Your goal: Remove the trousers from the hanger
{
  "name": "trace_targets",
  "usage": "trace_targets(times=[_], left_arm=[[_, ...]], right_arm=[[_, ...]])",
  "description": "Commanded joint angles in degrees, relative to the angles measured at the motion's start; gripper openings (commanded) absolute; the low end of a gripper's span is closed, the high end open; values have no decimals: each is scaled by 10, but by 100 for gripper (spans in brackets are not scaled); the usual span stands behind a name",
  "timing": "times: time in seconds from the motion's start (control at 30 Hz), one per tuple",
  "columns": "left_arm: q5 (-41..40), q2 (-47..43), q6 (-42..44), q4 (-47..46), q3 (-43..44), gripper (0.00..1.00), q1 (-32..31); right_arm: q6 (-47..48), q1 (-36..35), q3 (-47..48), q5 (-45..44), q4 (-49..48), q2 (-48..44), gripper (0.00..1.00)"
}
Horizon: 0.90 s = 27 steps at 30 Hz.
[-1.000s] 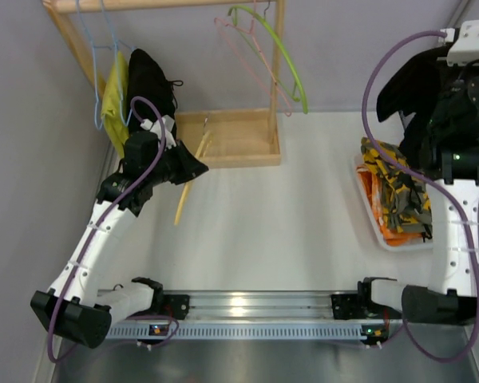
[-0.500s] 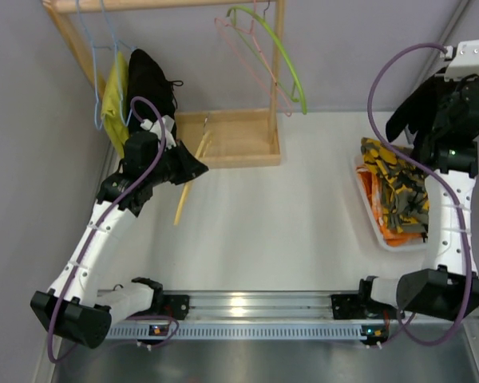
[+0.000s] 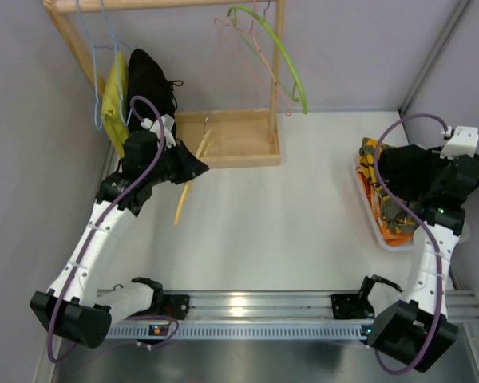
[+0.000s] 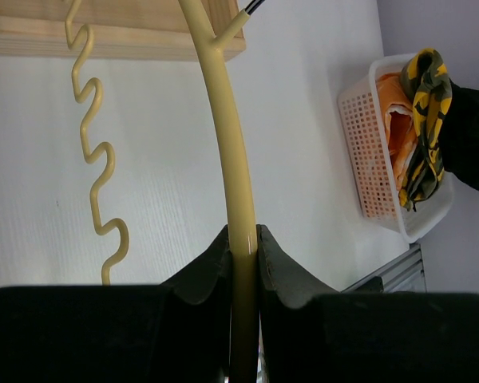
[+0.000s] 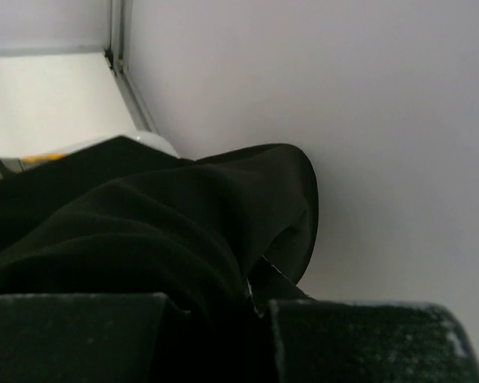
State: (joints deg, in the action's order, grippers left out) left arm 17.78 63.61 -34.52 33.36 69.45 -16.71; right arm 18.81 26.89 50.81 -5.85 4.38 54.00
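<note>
The trousers partly hang beyond the basket's rim, so my right gripper will next lower away from the grey wall, over the white basket [image 5: 153, 142], and release them.
The hanger [image 3: 187, 190], cream-yellow, lies slanted in front of the wooden rack, and my left gripper [image 3: 193, 169] is shut on its arch. In the left wrist view the hanger's arch [image 4: 226, 152] runs up from between the jaws of the left gripper [image 4: 243, 241], bare of cloth. The black trousers [image 3: 405, 171] hang bunched from my right gripper [image 3: 433, 182], low over the basket at the right. In the right wrist view the right gripper [image 5: 255, 291] is shut on folds of the trousers [image 5: 144, 231], close to the grey wall.
A white basket [image 3: 377, 228] at the right holds a camouflage cloth [image 3: 397, 204] and orange fabric. The wooden rack [image 3: 227, 140] at the back carries a green hanger [image 3: 288, 65], a pink hanger [image 3: 244, 57], blue hangers [image 3: 96, 56], a yellow cloth [image 3: 115, 102] and another black garment [image 3: 148, 80].
My right arm has swung down from high at the back right, bringing the trousers low over the basket. The left arm and the hanger have stayed still.
</note>
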Motion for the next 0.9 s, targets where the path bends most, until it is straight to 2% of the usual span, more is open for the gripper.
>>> trace_targets(times=[0.0,0.07,0.27,0.37,0.43,0.47,0.53,0.57,0.63,0.67,0.8,0.87], left_arm=[[15,-18,6,-53,27,0,0],[18,-22,6,-53,25,0,0],[17,-31,17,-53,28,0,1],[18,-33,18,-53,31,0,1],[19,-36,19,-53,33,0,1],[22,-37,20,-53,32,0,0],[24,-42,20,-53,32,0,0],[26,-45,19,-52,31,0,0],[25,-49,19,-52,32,0,0],[24,-53,23,-52,33,0,0],[17,-67,45,-51,40,0,0],[14,-68,51,-49,46,0,1]], right_arm=[[-11,30,-44,51,6,-39,0],[-7,41,-58,55,24,-41,0],[37,88,-98,156,130,-31,0],[65,90,-114,184,181,-17,6],[79,91,-122,197,197,-17,16],[86,91,-121,204,214,-20,30],[102,92,-107,226,235,-31,43],[108,91,-100,234,264,-35,57],[124,92,-71,258,295,-44,68],[126,92,-61,269,328,-49,78],[140,92,11,295,400,-59,96],[148,92,38,305,424,-58,99]])
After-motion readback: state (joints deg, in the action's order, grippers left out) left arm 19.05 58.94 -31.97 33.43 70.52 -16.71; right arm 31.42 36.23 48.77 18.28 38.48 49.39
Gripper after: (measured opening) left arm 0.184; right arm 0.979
